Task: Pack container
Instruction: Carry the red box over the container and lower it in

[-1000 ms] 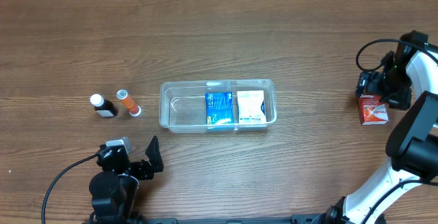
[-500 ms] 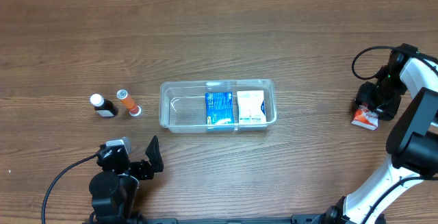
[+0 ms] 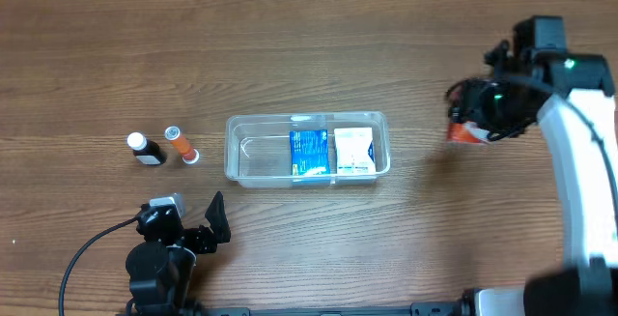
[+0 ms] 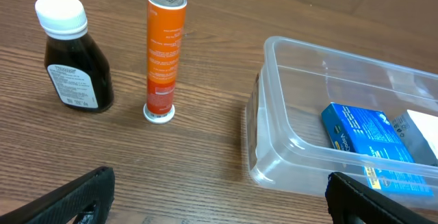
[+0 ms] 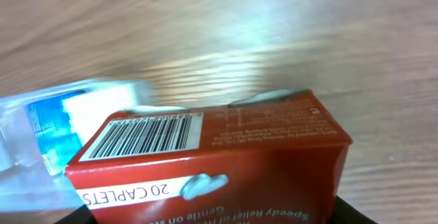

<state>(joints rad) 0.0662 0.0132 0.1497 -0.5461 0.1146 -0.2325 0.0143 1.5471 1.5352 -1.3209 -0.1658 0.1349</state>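
Observation:
I need to carry the red box next with my right gripper past the white and blue boxes and down into the container's end by the orange tube, since it's empty.
The clear plastic container point(image 3: 241, 152) sits mid-table and holds a blue box point(image 3: 309, 152) and a white box point(image 3: 353, 150). It also shows in the left wrist view point(image 4: 287, 135), at the right. My right gripper point(image 3: 475, 123) is shut on a red caplet box point(image 3: 467, 133) and holds it above the table, right of the container. The red box point(image 5: 212, 152) fills the right wrist view. My left gripper point(image 3: 198, 234) is open and empty near the front edge, in front of the container's left end.
A dark brown bottle with a white cap point(image 3: 145, 149) and an orange tube point(image 3: 180, 144) stand left of the container. Both also show in the left wrist view, the bottle point(image 4: 72, 56) and the tube point(image 4: 163, 56).
My right gripper has closed on the red box, lifted it off the table at the far right, and carried it left toward the container. The left arm has not moved.

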